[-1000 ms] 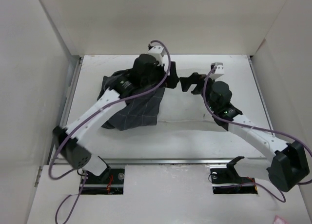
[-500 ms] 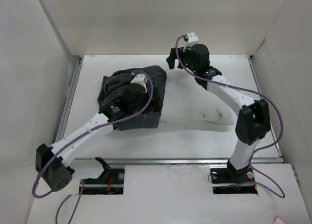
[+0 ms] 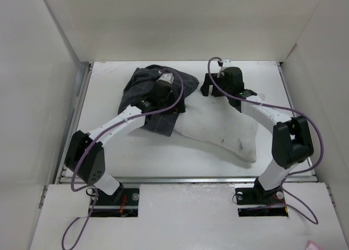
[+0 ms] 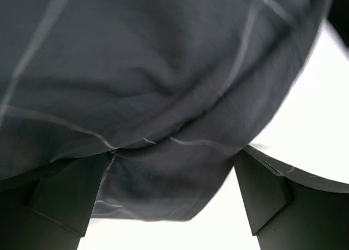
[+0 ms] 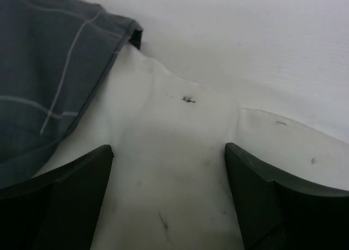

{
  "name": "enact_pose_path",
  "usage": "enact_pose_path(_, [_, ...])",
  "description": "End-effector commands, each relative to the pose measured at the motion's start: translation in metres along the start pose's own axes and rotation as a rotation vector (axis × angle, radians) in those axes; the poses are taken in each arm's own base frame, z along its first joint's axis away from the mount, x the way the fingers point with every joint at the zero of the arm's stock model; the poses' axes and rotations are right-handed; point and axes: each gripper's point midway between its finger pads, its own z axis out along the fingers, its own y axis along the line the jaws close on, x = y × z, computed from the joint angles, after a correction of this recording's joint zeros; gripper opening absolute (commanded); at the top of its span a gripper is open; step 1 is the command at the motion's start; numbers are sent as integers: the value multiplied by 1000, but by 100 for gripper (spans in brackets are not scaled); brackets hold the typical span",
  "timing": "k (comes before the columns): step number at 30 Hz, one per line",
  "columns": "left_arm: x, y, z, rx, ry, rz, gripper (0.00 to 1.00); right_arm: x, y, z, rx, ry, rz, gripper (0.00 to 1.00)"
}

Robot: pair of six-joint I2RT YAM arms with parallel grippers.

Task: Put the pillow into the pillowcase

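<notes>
The pillow lies point(image 3: 190, 120) uncovered beside the hem. My right gripper needs to move back toward the pillow's near edge and turn toward the pillowcase before it lowers there, beside the hem.
The dark grey grid-patterned pillowcase point(image 3: 139, 86) lies bunched at the back left, covering one end of the off-white pillow point(image 3: 218, 133). The pillow curves out to the right front. My left gripper point(image 3: 166, 100) is down on the pillowcase. In the left wrist view the pillowcase point(image 4: 163, 86) fills the frame and its loose edge hangs between the wide-apart jaws of the left gripper point(image 4: 169, 201). My right gripper point(image 3: 207, 91) hovers open just right of the pillowcase mouth. Its wrist view shows the speckled pillow point(image 5: 169, 168) under the right gripper point(image 5: 169, 195) and the pillowcase hem point(image 5: 49, 70) at upper left.
The white table point(image 3: 136, 157) is boxed in by tall white walls on the left point(image 3: 32, 97), back and right. A metal rail point(image 3: 185, 179) runs along the near edge in front of both arm bases.
The pillowcase has shifted toward the back right and more of the pillow shows at the right. My right gripper came back down to the pillow. The left arm came down to the fabric.
</notes>
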Motion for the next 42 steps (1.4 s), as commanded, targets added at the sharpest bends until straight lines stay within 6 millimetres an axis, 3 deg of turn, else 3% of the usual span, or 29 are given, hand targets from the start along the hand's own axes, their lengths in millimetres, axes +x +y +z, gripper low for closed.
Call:
enact_pose_path(1, [-73, -5, 10, 24, -176, 39, 100, 21, -13, -28, 69, 52, 60, 89])
enact_pose_path(2, [-86, -3, 18, 20, -184, 49, 100, 14, -9, -40, 64, 32, 68, 89])
enact_pose_path(4, [-91, -6, 22, 31, -165, 56, 100, 19, -11, -50, 75, 34, 77, 89])
enact_pose_path(5, [-97, -11, 19, 46, -176, 56, 100, 10, -8, -59, 69, 11, 76, 89])
enact_pose_path(8, [-97, -16, 10, 82, -185, 67, 100, 4, -22, -73, 151, -6, 41, 89])
enact_pose_path(9, [-90, -11, 8, 80, -180, 68, 100, -12, -22, -85, 177, -52, 17, 90])
enact_pose_path(11, [-103, -7, -22, 61, -256, 57, 100, -28, -16, -102, 247, -111, -52, 93])
enact_pose_path(12, [-96, 1, -28, 44, -259, 43, 100, -41, -7, -117, 250, -159, -88, 95])
enact_pose_path(13, [-108, 5, -57, 35, -335, 29, 100, -45, 0, -125, 252, -173, -165, 97])
enact_pose_path(14, [-109, 10, -70, 24, -364, 12, 100, -49, 23, -132, 226, -197, -217, 99])
enact_pose_path(16, [-105, 22, -101, 13, -428, -46, 100, -53, 48, -145, 169, -214, -299, 100])
enact_pose_path(17, [-99, 36, -108, -40, -444, -77, 100, -46, 61, -145, 120, -194, -328, 100])
enact_pose_path(18, [-94, 43, -114, -55, -454, -101, 100, -36, 90, -145, 0, -177, -360, 100])
enact_pose_path(19, [-79, 54, -112, -80, -439, -149, 100, -28, 103, -146, -54, -159, -374, 100])
enact_pose_path(21, [-68, 73, -128, -127, -465, -202, 100, -10, 135, -145, -148, -127, -428, 100])
enact_pose_path(23, [-48, 84, -128, -136, -455, -248, 100, 13, 150, -134, -182, -75, -480, 100])
enact_pose_path(25, [-33, 91, -126, -145, -435, -253, 100, 27, 158, -123, -157, -44, -508, 100])
enact_pose_path(26, [-22, 96, -120, -152, -421, -264, 100, 44, 152, -105, -125, 9, -536, 100])
enact_pose_path(29, [-11, 99, -119, -140, -416, -282, 100, 53, 135, -82, 1, 49, -570, 100])
enact_pose_path(32, [0, 105, -113, -154, -396, -276, 100, 87, 129, -50, 27, 133, -617, 100])
enact_pose_path(33, [4, 106, -110, -155, -393, -284, 100, 108, 124, -35, 38, 187, -637, 99])
enact_pose_path(35, [5, 104, -107, -135, -395, -285, 100, 125, 121, -23, 62, 233, -624, 90])
enact_pose_path(36, [6, 103, -105, -127, -394, -272, 100, 124, 119, -17, 88, 231, -616, 61])
enact_pose_path(37, [10, 103, -101, -121, -388, -260, 100, 129, 116, -9, 125, 231, -585, 45])
enact_pose_path(38, [8, 97, -100, -88, -395, -253, 100, 122, 116, -9, 150, 210, -568, 29])
enact_pose_path(39, [6, 97, -98, -86, -398, -254, 100, 108, 110, -8, 217, 163, -545, 0])
enact_pose_path(42, [11, 94, -86, -65, -386, -216, 100, 66, 123, -25, 202, 67, -495, 0])
